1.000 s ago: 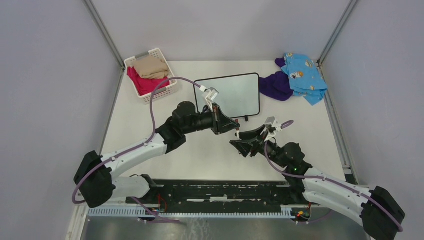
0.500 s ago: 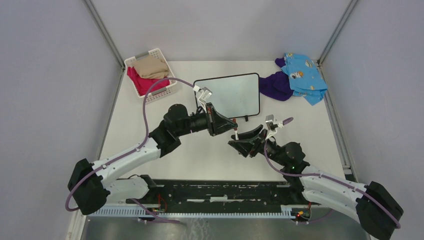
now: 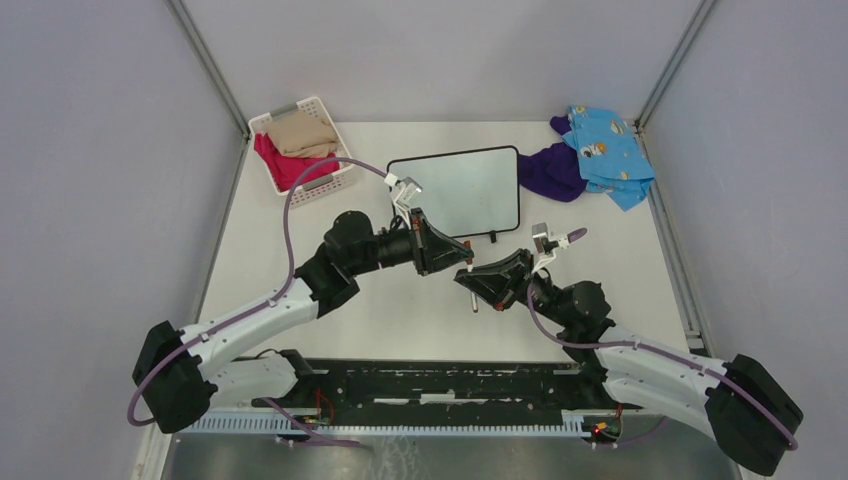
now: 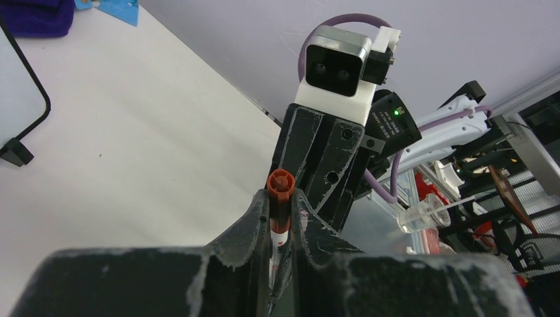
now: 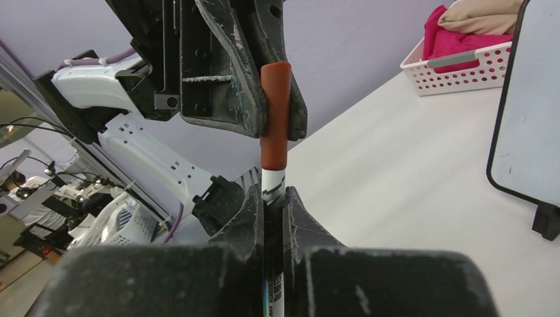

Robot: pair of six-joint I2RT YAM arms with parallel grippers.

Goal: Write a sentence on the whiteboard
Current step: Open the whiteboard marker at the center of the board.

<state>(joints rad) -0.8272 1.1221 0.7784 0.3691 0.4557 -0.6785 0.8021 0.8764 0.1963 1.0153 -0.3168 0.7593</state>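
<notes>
The left gripper pulls the marker's cap to the left in the top view next, turns downward and lowers to release it on the near tabletop, which is bare.
Over the middle of the table my two grippers meet around one marker. My left gripper (image 4: 280,198) is shut on its red-brown cap (image 4: 280,182). Facing it, my right gripper (image 5: 273,196) is shut on the marker's white body (image 5: 271,187), just below the cap (image 5: 275,112). From above, the left gripper (image 3: 464,263) and right gripper (image 3: 471,282) touch tip to tip. The whiteboard (image 3: 465,190) lies flat behind them, black-framed, and its face looks blank. No sentence is in view. Its edge also shows in the right wrist view (image 5: 535,99).
A white basket (image 3: 336,176) with pink and beige cloth stands at the back left. Blue and purple cloths (image 3: 590,150) lie at the back right, next to the whiteboard. Grey walls close in the table on three sides.
My right gripper's jaws have closed onto the marker's body. Both arms have shifted slightly up and to the left.
</notes>
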